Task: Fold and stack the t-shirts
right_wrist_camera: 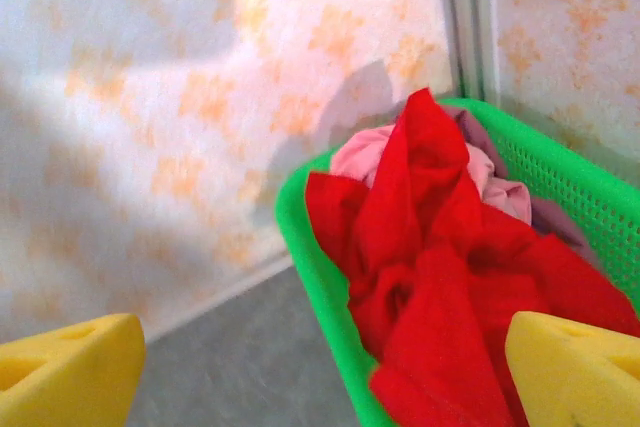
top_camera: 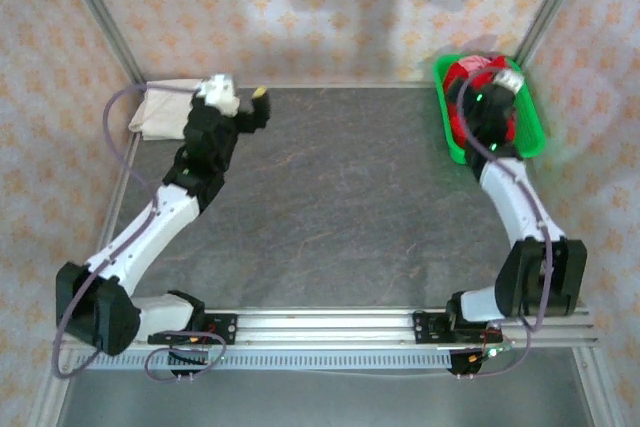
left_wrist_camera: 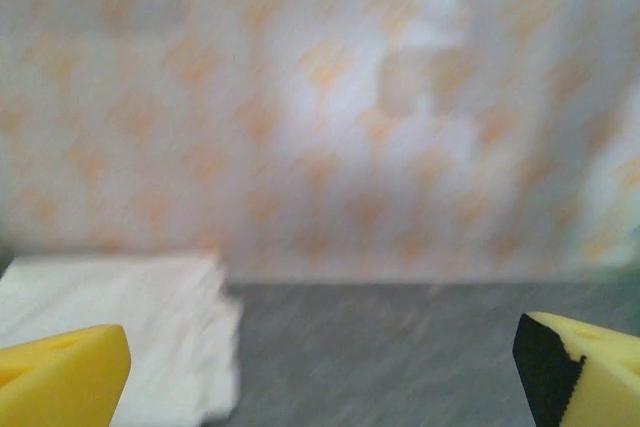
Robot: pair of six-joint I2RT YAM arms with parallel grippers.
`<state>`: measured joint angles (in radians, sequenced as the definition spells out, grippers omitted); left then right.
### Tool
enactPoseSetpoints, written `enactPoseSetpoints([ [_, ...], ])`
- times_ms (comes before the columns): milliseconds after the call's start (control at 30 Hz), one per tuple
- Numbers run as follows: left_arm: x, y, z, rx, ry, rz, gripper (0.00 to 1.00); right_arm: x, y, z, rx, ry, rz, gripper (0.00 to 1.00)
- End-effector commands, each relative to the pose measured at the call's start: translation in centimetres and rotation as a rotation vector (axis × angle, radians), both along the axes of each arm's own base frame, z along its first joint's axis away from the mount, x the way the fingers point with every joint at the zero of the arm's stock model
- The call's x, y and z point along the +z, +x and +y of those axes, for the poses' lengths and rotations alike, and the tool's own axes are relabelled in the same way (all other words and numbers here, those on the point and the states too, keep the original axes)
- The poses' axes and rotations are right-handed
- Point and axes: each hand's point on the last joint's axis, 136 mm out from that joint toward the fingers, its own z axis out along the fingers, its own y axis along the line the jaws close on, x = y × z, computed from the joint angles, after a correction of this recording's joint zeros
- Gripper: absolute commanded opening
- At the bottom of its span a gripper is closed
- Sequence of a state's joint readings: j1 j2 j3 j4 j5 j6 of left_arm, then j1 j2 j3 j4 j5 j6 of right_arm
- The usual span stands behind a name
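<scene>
I will tilt my right gripper's fingers down next and lower them onto the folds of the t-shirt, because the bright red t-shirt [right_wrist_camera: 430,267] lies on top of the pink one.
A folded cream-white t-shirt [top_camera: 158,112] lies in the far left corner of the table; in the left wrist view the t-shirt [left_wrist_camera: 120,327] sits low on the left. My left gripper [top_camera: 240,95] hovers just right of it, open and empty [left_wrist_camera: 320,377], facing the back wall. A bright red t-shirt [right_wrist_camera: 430,267] is crumpled in the green tray [right_wrist_camera: 310,257], with a pink one [right_wrist_camera: 360,152] and a dull maroon one [right_wrist_camera: 560,217] behind it. My right gripper [top_camera: 490,97] hangs over the tray [top_camera: 445,122], open [right_wrist_camera: 325,377], its yellow fingers [right_wrist_camera: 570,367] apart with nothing between them.
The patterned back wall [top_camera: 330,7] and metal frame posts [top_camera: 100,17] close in the table's far side. The dark grey tabletop [top_camera: 340,197] stretches between the two arms. A purple cable [top_camera: 118,137] loops beside the left arm.
</scene>
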<state>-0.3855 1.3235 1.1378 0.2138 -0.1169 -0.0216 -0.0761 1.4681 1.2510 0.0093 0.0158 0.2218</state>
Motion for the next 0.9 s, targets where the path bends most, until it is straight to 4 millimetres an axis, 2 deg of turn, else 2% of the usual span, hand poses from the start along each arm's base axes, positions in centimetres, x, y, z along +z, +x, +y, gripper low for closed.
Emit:
enactPoseSetpoints([
  [0, -7.2, 1.5, -8.6, -0.209, 0.115, 0.274, 1.0, -8.4, 0.1, -2.7, -0.075, 0.21, 0.341, 0.95],
  [33, -7.9, 2.3, -10.9, -0.254, 0.128, 0.308, 1.0, -9.0, 0.9, -3.3, -0.081, 0.204, 0.385, 0.98],
  [133, -9.4, 3.2, -16.6, -0.35, 0.168, 0.359, 0.97, -10.5, 3.2, -4.9, -0.101, 0.187, 0.475, 0.98],
  [233, -10.8, 3.4, -20.3, -0.426, 0.159, 0.384, 0.97, -13.1, 5.1, -6.4, -0.119, 0.185, 0.542, 1.0],
  [333, -11.7, 3.3, -22.0, -0.47, 0.123, 0.405, 0.97, -16.7, 7.0, -6.3, -0.07, 0.233, 0.64, 0.99],
  [367, -11.7, 3.3, -22.2, -0.475, 0.114, 0.402, 0.97, -17.5, 7.5, -6.0, -0.05, 0.245, 0.658, 0.97],
  [400, -13.5, 3.4, -22.5, -0.475, 0.119, 0.43, 0.97, -18.6, 8.0, -5.7, -0.028, 0.264, 0.672, 0.91],
  [467, -14.2, 3.3, -22.4, -0.471, 0.117, 0.443, 0.97, -19.9, 8.8, -5.0, 0.006, 0.302, 0.684, 0.77],
  [500, -14.5, 3.2, -22.2, -0.466, 0.12, 0.447, 0.97, -20.2, 9.2, -4.7, 0.022, 0.317, 0.682, 0.69],
  [533, -14.5, 3.2, -22.0, -0.458, 0.123, 0.446, 0.97, -20.5, 9.5, -4.4, 0.038, 0.331, 0.681, 0.53],
  [600, -14.6, 2.9, -21.5, -0.443, 0.129, 0.446, 0.97, -19.8, 9.5, -4.3, 0.04, 0.342, 0.677, 0.17],
  [633, -13.4, 2.7, -21.1, -0.436, 0.124, 0.424, 0.97, -18.7, 9.5, -4.2, 0.04, 0.34, 0.661, 0.11],
  [700, -12.7, 2.3, -20.6, -0.428, 0.124, 0.409, 0.97, -15.9, 8.9, -4.3, 0.024, 0.32, 0.62, 0.1],
  [867, -9.3, 1.4, -19.1, -0.409, 0.096, 0.357, 0.97, -6.0, 5.6, -3.7, -0.006, 0.233, 0.477, 0.02],
])
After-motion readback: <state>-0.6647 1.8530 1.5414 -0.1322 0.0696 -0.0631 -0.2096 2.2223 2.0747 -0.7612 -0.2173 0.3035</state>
